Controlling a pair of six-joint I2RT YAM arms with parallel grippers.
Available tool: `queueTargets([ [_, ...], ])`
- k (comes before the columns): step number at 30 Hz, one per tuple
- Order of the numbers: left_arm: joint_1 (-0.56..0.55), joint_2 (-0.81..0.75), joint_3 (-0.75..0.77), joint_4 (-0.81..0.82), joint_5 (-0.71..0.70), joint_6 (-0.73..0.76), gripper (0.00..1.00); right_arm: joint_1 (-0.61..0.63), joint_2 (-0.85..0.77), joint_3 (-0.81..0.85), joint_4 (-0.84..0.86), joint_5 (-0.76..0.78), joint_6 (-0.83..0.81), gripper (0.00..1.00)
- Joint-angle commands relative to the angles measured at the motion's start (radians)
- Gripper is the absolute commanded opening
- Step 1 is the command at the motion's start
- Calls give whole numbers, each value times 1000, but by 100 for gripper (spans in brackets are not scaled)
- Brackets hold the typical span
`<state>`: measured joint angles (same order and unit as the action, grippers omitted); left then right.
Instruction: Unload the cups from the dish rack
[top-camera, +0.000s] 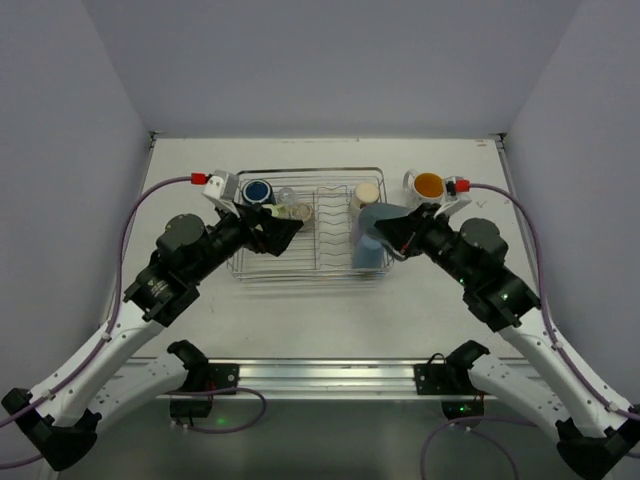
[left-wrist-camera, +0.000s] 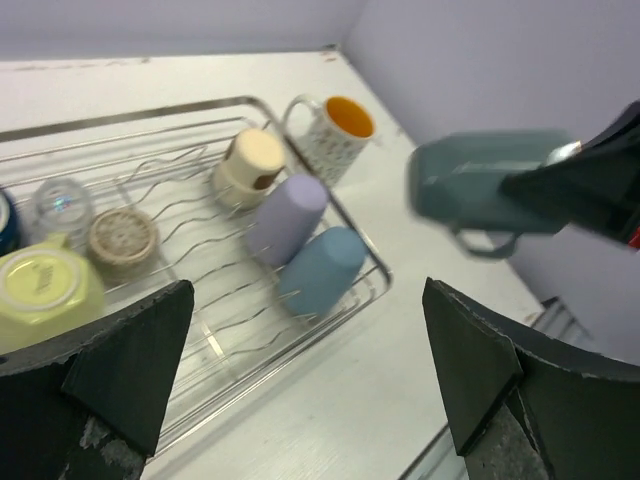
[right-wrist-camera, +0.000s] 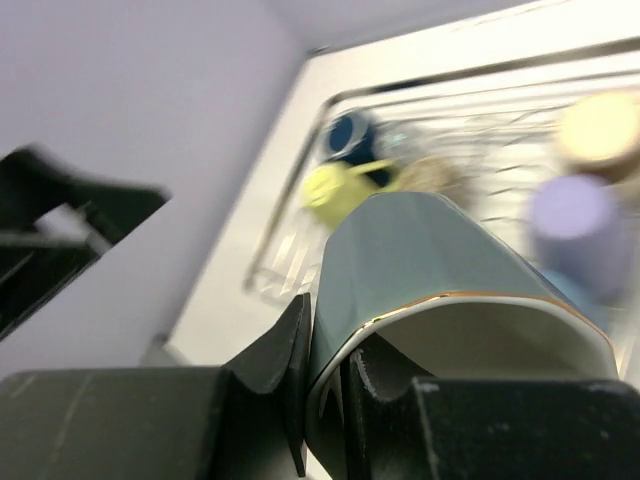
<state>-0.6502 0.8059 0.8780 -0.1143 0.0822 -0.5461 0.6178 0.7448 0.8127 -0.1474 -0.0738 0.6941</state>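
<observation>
The right gripper tips downward next, lowers the teal cup (top-camera: 376, 222) upright and releases it beside the white mug, since that bare tabletop has room for the cup outside the dish rack.
The silver wire dish rack (top-camera: 312, 262) stands mid-table. My right gripper (top-camera: 402, 236) is shut on the rim of a teal cup (top-camera: 376, 222), one finger inside and one outside (right-wrist-camera: 325, 350), and holds it above the rack's right end. My left gripper (top-camera: 288, 231) is open and empty (left-wrist-camera: 305, 375) over the rack's left part. In the rack lie a yellow-green cup (left-wrist-camera: 45, 285), a clear glass (left-wrist-camera: 63, 203), a beige cup (left-wrist-camera: 122, 235), a cream cup (left-wrist-camera: 250, 160), a lavender cup (left-wrist-camera: 288, 215), a light blue cup (left-wrist-camera: 322, 268) and a dark blue cup (top-camera: 257, 191).
A white mug with an orange inside (top-camera: 428, 185) stands upright on the table just outside the rack's far right corner. Grey walls close in the table at the back and both sides.
</observation>
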Motion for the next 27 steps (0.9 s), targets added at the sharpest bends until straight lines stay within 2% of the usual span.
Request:
queueTargets([
  [1,1,10,38,-251,-137,190,100,-169,36,166,-358,160,-215,0],
  [4,3,19,26,-311,-203,241,100,-268,119,209,-431,195,-289,0],
  [11,1,52,-27,-332,-306,281,100,-365,424,319,-457,184,-393,0],
  [16,1,64,-37,-332,-321,296,100,-382,632,382,-458,184,-426,0],
  [27,3,170,64,-396,-369,304,100,-383,855,422,-403,189,-450,0],
])
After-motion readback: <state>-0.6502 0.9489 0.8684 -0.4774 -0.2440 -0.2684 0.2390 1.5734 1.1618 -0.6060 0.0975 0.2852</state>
